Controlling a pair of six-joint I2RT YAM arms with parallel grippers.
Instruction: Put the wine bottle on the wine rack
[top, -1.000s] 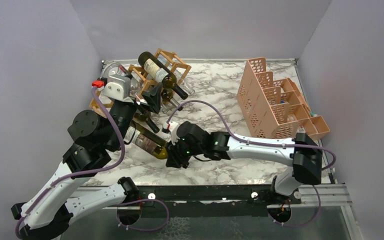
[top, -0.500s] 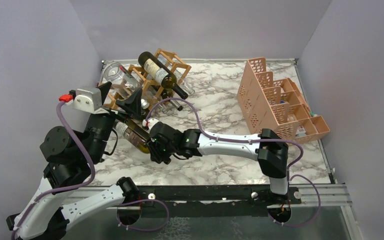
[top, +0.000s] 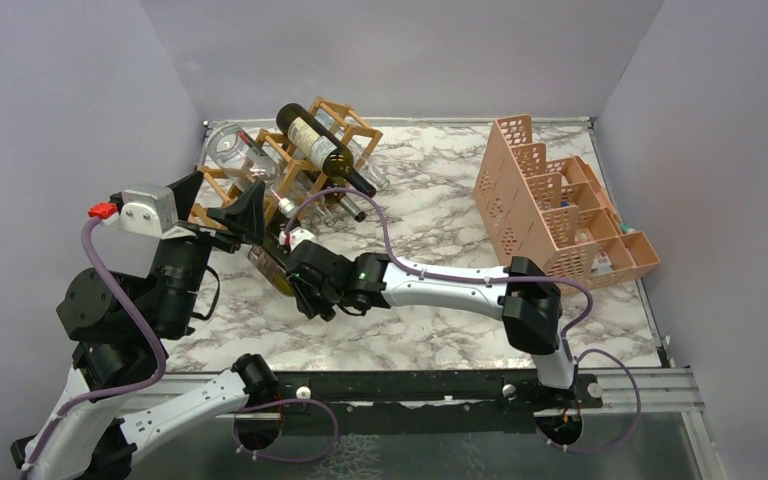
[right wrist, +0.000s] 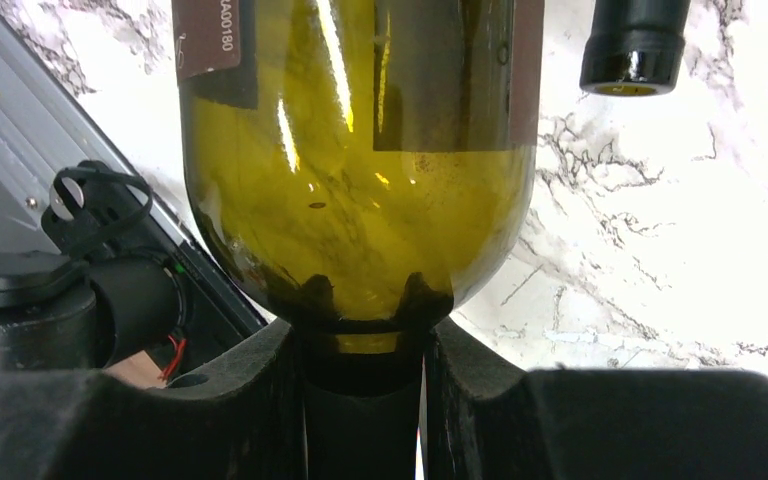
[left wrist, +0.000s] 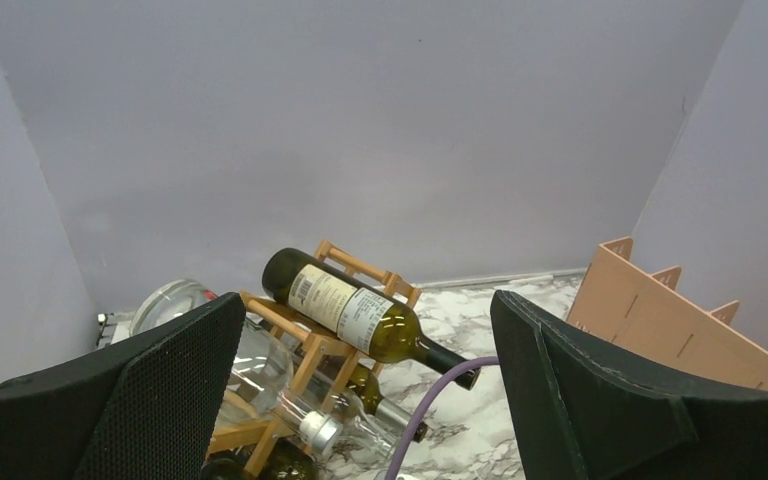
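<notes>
The robot's right gripper needs to push outward and to the left in the top view next and then release the bottle, because the rack's near end (top: 222,186) is that way from it.
The wine bottle (top: 272,268) is olive-green glass with a dark label and lies tilted just in front of the wine rack (top: 345,118). My right gripper (top: 312,290) is shut on its neck. In the right wrist view the bottle (right wrist: 360,200) fills the frame above the gripper (right wrist: 362,350), whose fingers (right wrist: 470,370) press on the dark neck. My left gripper (top: 218,208) hangs open and empty above the rack's near left end. Its wrist view looks between wide-apart fingers (left wrist: 175,370) at the wooden rack (left wrist: 305,345).
A labelled green bottle (top: 320,145) lies across the rack's top, and clear glass bottles (top: 235,150) lie in its cells. Another bottle's mouth (right wrist: 632,45) shows near the held one. A pink stepped crate (top: 550,205) stands at the right. Purple cable (top: 380,225) loops over the marble table.
My right arm has carried the bottle left and back, toward the rack's front. My left arm has drawn away to the left, its gripper still open.
</notes>
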